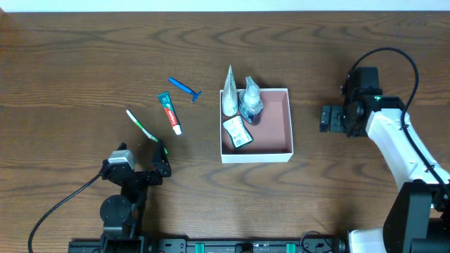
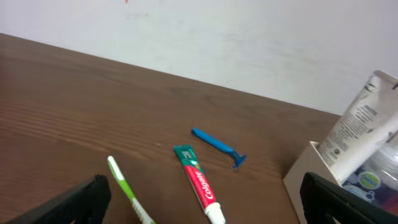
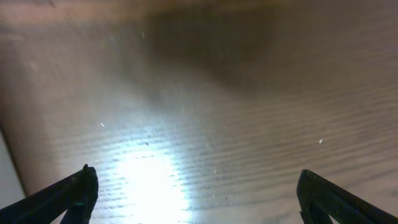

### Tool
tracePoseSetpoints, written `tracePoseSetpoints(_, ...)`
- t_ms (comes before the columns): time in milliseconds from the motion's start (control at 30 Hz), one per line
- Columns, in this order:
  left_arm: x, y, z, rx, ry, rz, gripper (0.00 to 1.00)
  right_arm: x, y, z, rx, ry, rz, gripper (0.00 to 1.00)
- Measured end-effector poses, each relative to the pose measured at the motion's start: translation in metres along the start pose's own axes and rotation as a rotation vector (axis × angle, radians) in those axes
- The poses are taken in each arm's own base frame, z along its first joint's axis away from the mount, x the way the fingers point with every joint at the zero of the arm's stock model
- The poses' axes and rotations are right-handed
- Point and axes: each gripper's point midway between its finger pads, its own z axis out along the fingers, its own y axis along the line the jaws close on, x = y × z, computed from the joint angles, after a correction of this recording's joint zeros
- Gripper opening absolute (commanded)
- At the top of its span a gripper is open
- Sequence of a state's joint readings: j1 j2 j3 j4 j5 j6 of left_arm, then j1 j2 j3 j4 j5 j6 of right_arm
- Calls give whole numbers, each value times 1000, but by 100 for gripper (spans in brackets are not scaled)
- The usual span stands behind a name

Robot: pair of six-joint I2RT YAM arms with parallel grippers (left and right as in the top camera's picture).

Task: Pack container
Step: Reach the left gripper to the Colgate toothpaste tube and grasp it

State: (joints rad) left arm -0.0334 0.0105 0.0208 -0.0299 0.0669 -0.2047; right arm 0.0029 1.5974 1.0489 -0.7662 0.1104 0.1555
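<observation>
My left gripper reaches outward next and tips its open fingers down over the toothpaste tube's red middle (image 1: 169,112), since it lies outward, still outside the container (image 1: 280,124).
The container (image 1: 280,124) is a shallow square box with white walls and a reddish-brown inside, at the table's middle. In its left part lie a white tube (image 1: 229,91), a clear bagged item (image 1: 250,102) and a small green packet (image 1: 238,131). Left of it on the table lie a blue razor (image 1: 184,88), a Colgate toothpaste tube (image 1: 169,112) and a green toothbrush (image 1: 140,125). My left gripper (image 1: 160,160) is open and empty, just below the toothbrush. The left wrist view shows the razor (image 2: 217,145), toothpaste (image 2: 199,182), toothbrush (image 2: 127,193) and container corner (image 2: 305,171). My right gripper (image 1: 330,118) is open and empty, right of the container.
The table is dark brown wood (image 1: 77,70). The right wrist view shows only bare wood with a bright glare (image 3: 149,174) between the fingers. A black cable (image 1: 49,211) runs from the left arm toward the front edge.
</observation>
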Motion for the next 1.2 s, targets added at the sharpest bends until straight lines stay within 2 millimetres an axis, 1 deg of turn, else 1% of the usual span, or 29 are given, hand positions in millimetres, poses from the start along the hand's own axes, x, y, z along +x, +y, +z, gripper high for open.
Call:
tracePoseSetpoints(100, 3, -2, -2, 7, 40, -1, 98, 11, -1, 3, 6, 35, -4, 99)
tracePoseSetpoints(167, 8, -3, -3, 4, 92, -2, 98, 13, -2, 3, 7, 43, -5, 99)
tracePoseSetpoints(233, 6, -5, -4, -8, 157, -3, 98, 13, -2, 3, 7, 45, -5, 99)
tracePoseSetpoints(300, -3, -7, -6, -23, 212, -1, 98, 13, -2, 3, 9, 45, -6, 99)
tracePoseSetpoints(433, -32, -14, -2, -74, 391, 12, 98, 14, -2, 4, 10, 46, -6, 99)
tracePoseSetpoints(567, -51, -19, 15, -139, 633, 13, 98, 15, -2, 4, 11, 49, -6, 99)
tracePoseSetpoints(600, -53, -20, 21, -159, 713, 10, 98, 15, -2, 4, 10, 48, -6, 99)
tracePoseSetpoints(633, -58, -21, 30, -163, 741, 9, 98, 15, -2, 4, 11, 49, -6, 99)
tracePoseSetpoints(700, -60, -24, 47, -168, 821, 2, 98, 15, -2, 4, 11, 49, -6, 99)
tracePoseSetpoints(767, -54, -29, 64, -151, 883, -11, 98, 15, -2, 4, 11, 49, -6, 99)
tracePoseSetpoints(800, -48, -30, 71, -143, 914, -19, 98, 15, -2, 4, 11, 49, -6, 99)
tracePoseSetpoints(933, -8, -26, 83, -143, 1062, -45, 98, 15, -2, 4, 11, 49, -6, 99)
tracePoseSetpoints(967, 2, -23, 85, -148, 1095, -50, 92, 15, -2, 4, 11, 49, -6, 99)
tracePoseSetpoints(1100, 40, -15, 94, -181, 1208, -85, 92, 15, -2, 4, 11, 49, -6, 99)
tracePoseSetpoints(1200, 64, -10, 107, -216, 1243, -136, 92, 15, -2, 4, 11, 49, -6, 99)
